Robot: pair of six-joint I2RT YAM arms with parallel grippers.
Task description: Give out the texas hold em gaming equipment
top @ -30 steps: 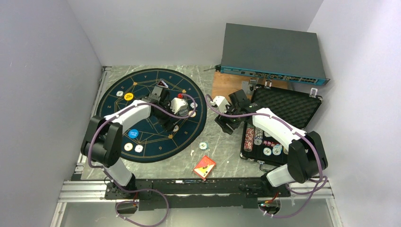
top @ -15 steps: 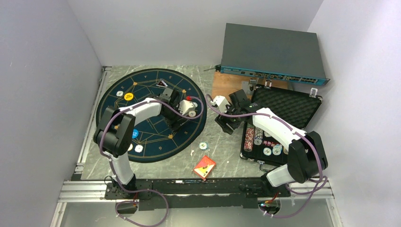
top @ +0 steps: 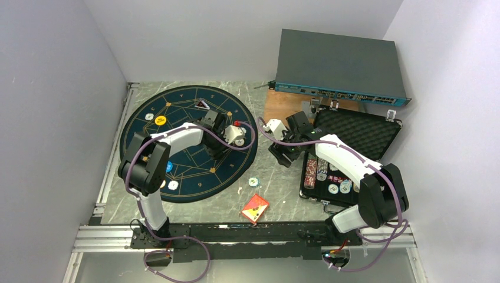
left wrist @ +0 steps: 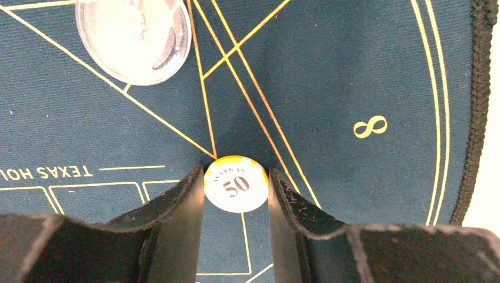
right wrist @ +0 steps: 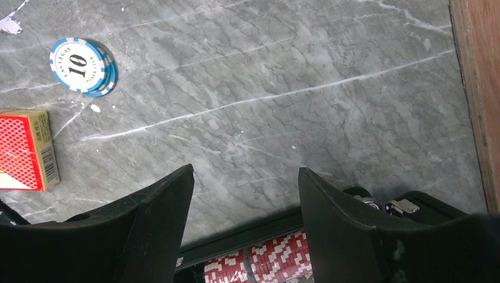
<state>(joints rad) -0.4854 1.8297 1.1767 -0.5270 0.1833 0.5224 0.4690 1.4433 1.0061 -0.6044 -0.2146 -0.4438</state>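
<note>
Outward and to the left in the top view from my left gripper lies bare mat beyond the lone white chip: I will lift across, lower and release.
My left gripper [left wrist: 236,175] is low over the navy mat [left wrist: 365,59], its jaws pressed against both sides of a whitish, orange-rimmed poker chip [left wrist: 236,187] marked 50. From above, the left gripper [top: 216,152] hides that chip. A clear round disc [left wrist: 134,35] lies just beyond it. A yellow disc [top: 160,121] and white chips [top: 173,185] sit on the mat's left half. My right gripper [right wrist: 244,171] hangs open and empty over bare table by the case edge. A blue 10 chip [right wrist: 79,63] and a red card box [right wrist: 23,150] lie on the table.
The open black foam-lined case [top: 359,132] stands at the right with rows of red chips [right wrist: 265,262] inside. A grey network switch [top: 339,68] sits behind it on a wooden board [top: 283,106]. White walls close in on the left, back and right.
The left arm lowered toward the mat, then its jaws narrowed onto the 50 chip. The right arm has not moved.
</note>
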